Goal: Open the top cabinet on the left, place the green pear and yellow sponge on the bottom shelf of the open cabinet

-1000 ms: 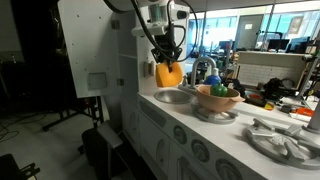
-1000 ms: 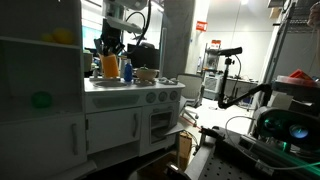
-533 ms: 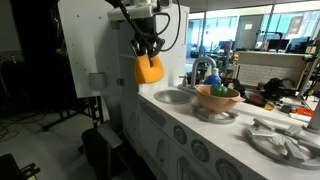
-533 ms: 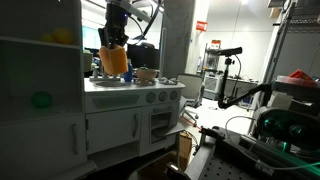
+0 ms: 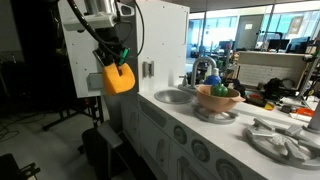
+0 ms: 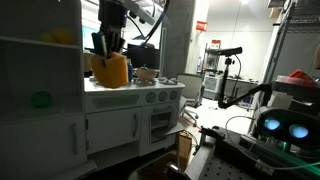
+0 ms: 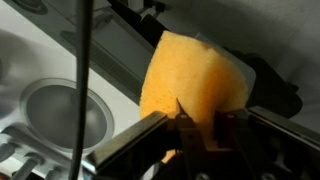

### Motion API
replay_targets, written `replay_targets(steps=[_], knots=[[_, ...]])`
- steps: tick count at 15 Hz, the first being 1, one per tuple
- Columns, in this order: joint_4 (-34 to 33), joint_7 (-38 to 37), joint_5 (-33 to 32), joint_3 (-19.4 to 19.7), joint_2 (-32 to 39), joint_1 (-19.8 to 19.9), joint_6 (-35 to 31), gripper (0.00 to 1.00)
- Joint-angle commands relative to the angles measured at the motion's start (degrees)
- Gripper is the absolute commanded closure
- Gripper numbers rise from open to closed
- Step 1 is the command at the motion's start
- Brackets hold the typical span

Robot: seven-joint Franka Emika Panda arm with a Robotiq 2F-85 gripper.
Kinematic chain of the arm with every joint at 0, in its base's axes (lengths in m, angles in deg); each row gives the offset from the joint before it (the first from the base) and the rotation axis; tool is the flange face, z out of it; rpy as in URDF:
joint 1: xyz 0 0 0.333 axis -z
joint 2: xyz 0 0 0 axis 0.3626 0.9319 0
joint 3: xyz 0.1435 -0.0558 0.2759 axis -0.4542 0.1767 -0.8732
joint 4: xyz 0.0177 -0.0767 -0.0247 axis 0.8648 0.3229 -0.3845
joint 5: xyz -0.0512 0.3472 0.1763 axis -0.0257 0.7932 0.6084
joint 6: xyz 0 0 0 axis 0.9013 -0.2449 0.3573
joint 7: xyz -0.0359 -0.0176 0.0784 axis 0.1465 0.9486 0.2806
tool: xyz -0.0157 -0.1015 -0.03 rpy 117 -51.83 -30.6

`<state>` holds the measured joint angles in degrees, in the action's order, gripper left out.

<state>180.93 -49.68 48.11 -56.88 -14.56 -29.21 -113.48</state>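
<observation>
My gripper swings and tilts into the open cabinet [image 6: 40, 60] over the lower shelf beside the green pear next, where clear space leaves room to release the sponge.
My gripper [image 5: 111, 57] is shut on the yellow sponge [image 5: 119, 79] and holds it in the air beside the white toy kitchen, away from the counter. The sponge also shows in an exterior view [image 6: 110, 70] below the gripper [image 6: 107, 45], and it fills the wrist view [image 7: 195, 85] between the jaws [image 7: 195, 135]. The green pear [image 6: 41, 100] lies on a lower shelf of the open cabinet [image 6: 40, 60]. A yellow thing [image 6: 62, 36] sits on the shelf above it.
A pink bowl [image 5: 218, 97] with a green toy stands on the counter by the round sink [image 5: 175, 96] and faucet [image 5: 203, 68]. A stove burner grate [image 5: 285, 140] lies nearer. The white cabinet wall [image 5: 85, 40] is behind the arm. Lab equipment [image 6: 285, 115] stands nearby.
My gripper has carried the yellow sponge off the sink area and sideways away from the counter, toward the open cabinet side. It stays shut on the sponge.
</observation>
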Motion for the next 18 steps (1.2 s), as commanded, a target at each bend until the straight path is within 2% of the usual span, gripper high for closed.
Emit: replay_targets(steps=[1,3,5,9,14,17,18], knots=[[5.88,-8.69,-6.57,-0.59,-1.24,-3.65,-11.17,0.97],[5.76,-17.18,-13.1,0.85,0.94,-6.85,-17.14,0.97],[5.27,-26.8,-21.25,3.97,3.5,-10.24,-23.03,0.97],[-1.61,-46.03,-34.67,18.9,9.84,-23.9,-30.45,0.97],[-13.29,-68.27,-45.76,40.2,23.22,-42.07,-35.52,0.97],[-16.97,-80.87,-50.98,47.47,31.79,-49.9,-35.48,0.97],[-17.65,-84.25,-52.43,48.35,33.89,-51.67,-34.5,0.97]])
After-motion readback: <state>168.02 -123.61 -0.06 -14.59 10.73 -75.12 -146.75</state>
